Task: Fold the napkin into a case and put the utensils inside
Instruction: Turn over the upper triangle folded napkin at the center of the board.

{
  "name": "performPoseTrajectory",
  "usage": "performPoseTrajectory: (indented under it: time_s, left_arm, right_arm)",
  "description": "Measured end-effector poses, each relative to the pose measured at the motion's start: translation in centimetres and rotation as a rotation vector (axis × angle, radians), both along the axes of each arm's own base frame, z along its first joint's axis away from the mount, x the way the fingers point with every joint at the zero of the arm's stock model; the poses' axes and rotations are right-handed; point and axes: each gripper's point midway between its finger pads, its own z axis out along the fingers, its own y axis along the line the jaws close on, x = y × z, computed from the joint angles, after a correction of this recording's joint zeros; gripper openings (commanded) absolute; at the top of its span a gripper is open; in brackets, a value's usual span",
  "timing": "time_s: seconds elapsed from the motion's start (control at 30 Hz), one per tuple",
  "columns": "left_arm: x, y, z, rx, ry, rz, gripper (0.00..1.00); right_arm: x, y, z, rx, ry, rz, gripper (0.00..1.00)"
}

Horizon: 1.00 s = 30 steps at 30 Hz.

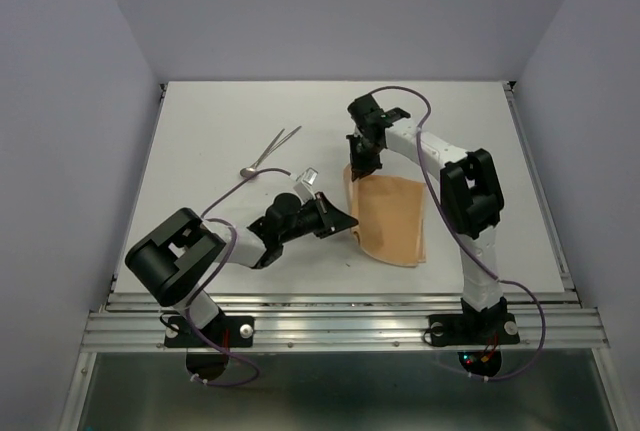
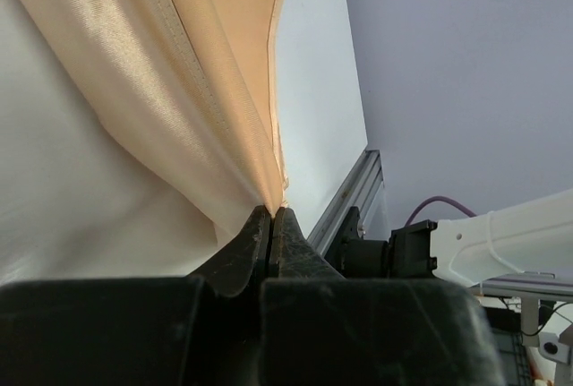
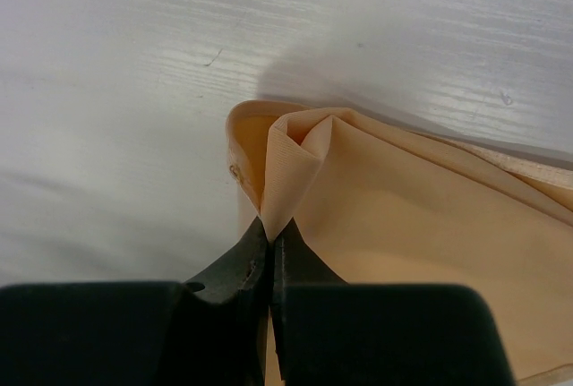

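Note:
I will move my right gripper toward the utensils and let go of the pinched corner on the tabletop, because the napkin's far edge slants in the right wrist view.
The peach-orange napkin [image 1: 392, 219] lies partly folded on the white table, right of centre. My left gripper [image 1: 352, 225] is shut on its near left edge; in the left wrist view [image 2: 271, 210] the cloth [image 2: 179, 72] rises from the closed jaws. My right gripper [image 1: 357, 168] is shut on the far left corner; in the right wrist view [image 3: 270, 225] the pinched corner [image 3: 295, 167] stands up as a small cone. The utensils [image 1: 270, 151], thin silver pieces with one spoon bowl, lie crossed on the table at the far left. No finished case shows.
The white table [image 1: 220, 131] has raised metal rails along its sides [image 1: 540, 181] and a metal frame at the near edge [image 1: 340, 326]. Purple cables loop from both arms. Grey-violet walls surround the table.

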Motion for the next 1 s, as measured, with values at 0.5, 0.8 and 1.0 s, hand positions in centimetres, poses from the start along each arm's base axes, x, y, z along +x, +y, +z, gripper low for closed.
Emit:
performPoseTrajectory:
  time_s: [0.5, 0.8, 1.0]
  left_arm:
    - [-0.4, 0.8, -1.4, -0.011, 0.05, -0.028, 0.0]
    - [-0.6, 1.7, -3.0, 0.055, 0.066, -0.049, 0.0]
    - [-0.2, 2.7, -3.4, 0.209, -0.015, -0.08, 0.0]
  right_arm:
    - [-0.2, 2.2, -0.8, -0.077, -0.074, -0.018, 0.01]
    - [-0.1, 2.2, -1.0, -0.159, -0.135, -0.06, 0.01]
    - [0.0, 2.0, -1.9, -0.166, -0.155, -0.107, 0.01]
